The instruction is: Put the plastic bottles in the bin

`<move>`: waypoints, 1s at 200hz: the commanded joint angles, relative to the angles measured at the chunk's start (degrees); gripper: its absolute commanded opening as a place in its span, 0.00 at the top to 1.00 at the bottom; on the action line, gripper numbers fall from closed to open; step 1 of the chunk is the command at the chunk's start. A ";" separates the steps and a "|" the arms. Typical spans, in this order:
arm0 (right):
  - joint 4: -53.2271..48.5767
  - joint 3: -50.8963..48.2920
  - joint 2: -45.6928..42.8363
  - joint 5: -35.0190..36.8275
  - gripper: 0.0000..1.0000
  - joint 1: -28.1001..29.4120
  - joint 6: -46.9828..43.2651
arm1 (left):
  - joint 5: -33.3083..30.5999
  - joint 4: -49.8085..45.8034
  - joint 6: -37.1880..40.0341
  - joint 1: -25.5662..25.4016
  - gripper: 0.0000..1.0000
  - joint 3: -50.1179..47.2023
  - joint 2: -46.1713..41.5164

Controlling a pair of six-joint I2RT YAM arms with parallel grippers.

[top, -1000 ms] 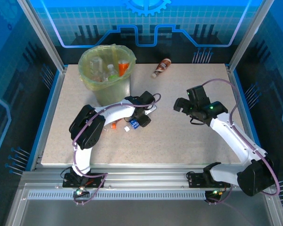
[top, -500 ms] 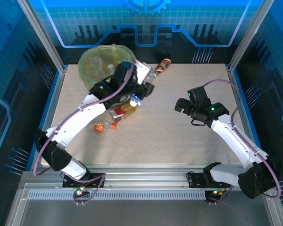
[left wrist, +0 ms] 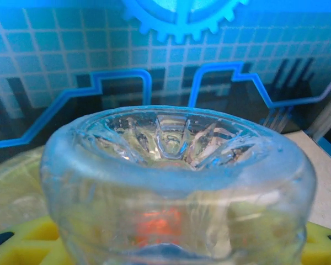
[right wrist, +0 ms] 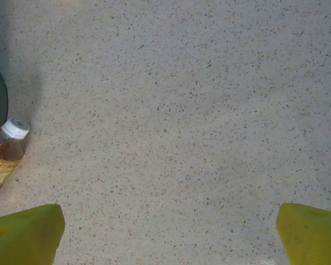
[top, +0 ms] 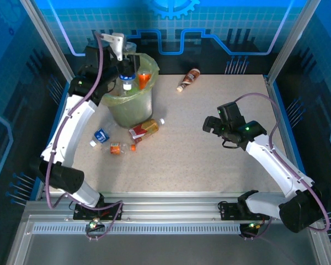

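Next I will lower my left gripper into the opening of the bin to release the clear plastic bottle (top: 127, 78), because it already hangs cap down over that opening.
My left gripper (top: 126, 70) hangs over the bin (top: 115, 102), shut on a clear plastic bottle (top: 127, 78) with a blue label, cap down. In the left wrist view that bottle's clear base (left wrist: 176, 165) sits between my yellow fingers (left wrist: 19, 243). An orange-labelled bottle (top: 144, 80) lies inside the bin. On the table lie a red-and-yellow-labelled bottle (top: 145, 130), a blue-labelled one (top: 101, 136), a small orange one (top: 116, 147) and a brown one (top: 188, 79). My right gripper (top: 208, 126) hovers open over bare table, its fingertips (right wrist: 25, 234) wide apart.
The white cap and neck of a bottle (right wrist: 5, 146) lie at the left edge of the right wrist view. The small orange bottle has its orange cap (top: 133, 147) on. Metal frame posts (top: 48, 38) and blue walls enclose the table (top: 209, 165).
My left arm has lifted the blue-labelled bottle from the table's middle and swung it up and left over the bin. The right arm has barely moved.
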 commanded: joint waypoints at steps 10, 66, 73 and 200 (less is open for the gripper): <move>-0.36 1.66 0.96 1.47 0.00 1.49 -0.72 | 2.67 -2.58 -0.57 3.66 0.55 6.37 5.68; -0.68 2.69 1.98 1.81 0.00 2.74 -0.86 | 3.19 -8.84 1.21 7.08 0.54 13.49 14.61; -0.72 2.75 2.08 1.82 0.00 2.83 -0.81 | 3.25 -9.16 1.34 7.25 0.54 13.50 15.17; -1.27 3.94 3.39 2.25 0.00 3.54 -1.13 | 4.77 -12.56 -1.78 7.61 0.17 13.49 21.16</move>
